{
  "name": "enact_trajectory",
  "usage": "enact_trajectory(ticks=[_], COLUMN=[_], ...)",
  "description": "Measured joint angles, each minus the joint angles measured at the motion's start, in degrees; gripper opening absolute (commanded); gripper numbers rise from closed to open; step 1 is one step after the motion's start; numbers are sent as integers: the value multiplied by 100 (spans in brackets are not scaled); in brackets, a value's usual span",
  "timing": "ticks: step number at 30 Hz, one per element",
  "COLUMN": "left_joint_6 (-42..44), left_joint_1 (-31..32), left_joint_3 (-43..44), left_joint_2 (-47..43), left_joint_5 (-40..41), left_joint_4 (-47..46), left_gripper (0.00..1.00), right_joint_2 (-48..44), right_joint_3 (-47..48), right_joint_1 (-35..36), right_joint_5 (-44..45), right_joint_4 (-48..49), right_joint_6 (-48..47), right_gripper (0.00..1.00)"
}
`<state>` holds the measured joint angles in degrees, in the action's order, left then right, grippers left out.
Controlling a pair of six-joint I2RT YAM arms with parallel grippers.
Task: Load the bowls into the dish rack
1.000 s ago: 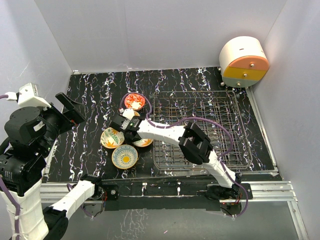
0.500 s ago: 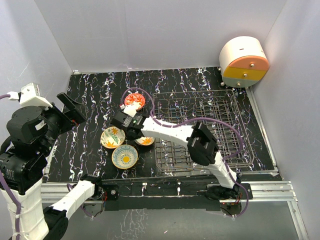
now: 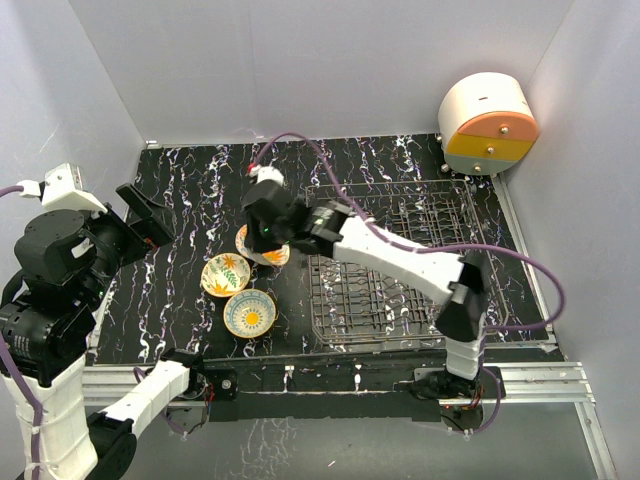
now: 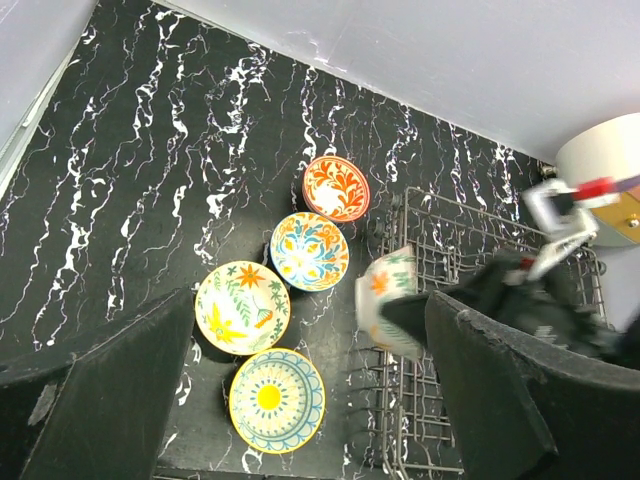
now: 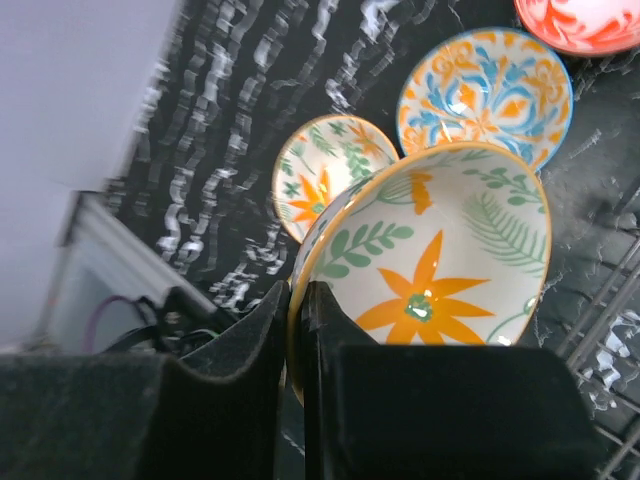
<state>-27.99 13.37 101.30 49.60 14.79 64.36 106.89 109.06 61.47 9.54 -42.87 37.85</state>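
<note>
My right gripper is holding the bowl and should next swing to the right in the top view. It should then lower and release the bowl into the rack's far half (image 3: 413, 217), because those wires of the rack are empty.
My right gripper (image 5: 298, 300) is shut on the rim of a cream bowl (image 5: 440, 265) with an orange flower and green leaves inside. It holds the bowl tilted in the air by the left edge of the dark wire dish rack (image 3: 400, 260); the held bowl (image 4: 388, 300) shows blurred in the left wrist view. On the table lie a red-orange bowl (image 4: 336, 188), a blue-and-orange bowl (image 4: 310, 250), a yellow flower bowl (image 4: 242, 307) and a blue-rimmed yellow bowl (image 4: 277, 400). My left gripper (image 3: 148, 220) is open and empty, high at the far left.
A white, orange and yellow round drawer unit (image 3: 487, 125) stands at the back right corner. White walls close in the black marbled table (image 3: 190, 190) on three sides. The right arm (image 3: 400, 255) stretches across the rack. The rack (image 4: 450, 250) holds no bowls that I can see.
The right gripper has risen with the flower bowl almost straight up. Its elbow swung right over the rack. The left arm has not moved.
</note>
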Motion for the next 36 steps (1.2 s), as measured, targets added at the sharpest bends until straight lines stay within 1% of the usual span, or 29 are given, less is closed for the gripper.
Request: enact_trajectory(ticks=[2,3,4,7,10,16,19,24,28,36], left_joint_6=[28,37,42,61,98,125,120,103,68,-59], left_joint_1=[0,0,0,0,0,0,0,0,0,0], left_joint_3=[-4,-7,-7,-4,-2,-4,-7,-166,-343,-483], left_joint_2=[22,42,55,136,267,544,664,737,752,883], left_joint_5=[-22,-31,-46,-96,-151,-243,-348,-468,-520,-581], left_joint_4=[-42,-72,-96,-157,-199,-332,-446,-608,-669,-857], left_gripper=[97,97,97,97,97,97,97,97,97,96], right_joint_2=[-577,-1001,-1300,-2184,-2546,-2927,-3134,-3178,-2879,-1569], right_joint_3=[-610,-1191,-1596,-3018,-3917,-4833,-5250,-5895,-6446,-6546], right_joint_1=[-289,-560,-813,-1947,-2988,-4470,-5337,-6435,-6922,-6977], right_joint_5=[-503,-855,-1088,-1823,-2245,-3233,-3663,-4098,-4426,-4771], right_joint_4=[520,970,1222,2140,2686,3235,3720,4778,5971,7729], right_joint_6=[122,236,345,780,1091,1370,1515,1784,2256,2903], right_gripper=[8,8,8,8,8,8,8,8,8,8])
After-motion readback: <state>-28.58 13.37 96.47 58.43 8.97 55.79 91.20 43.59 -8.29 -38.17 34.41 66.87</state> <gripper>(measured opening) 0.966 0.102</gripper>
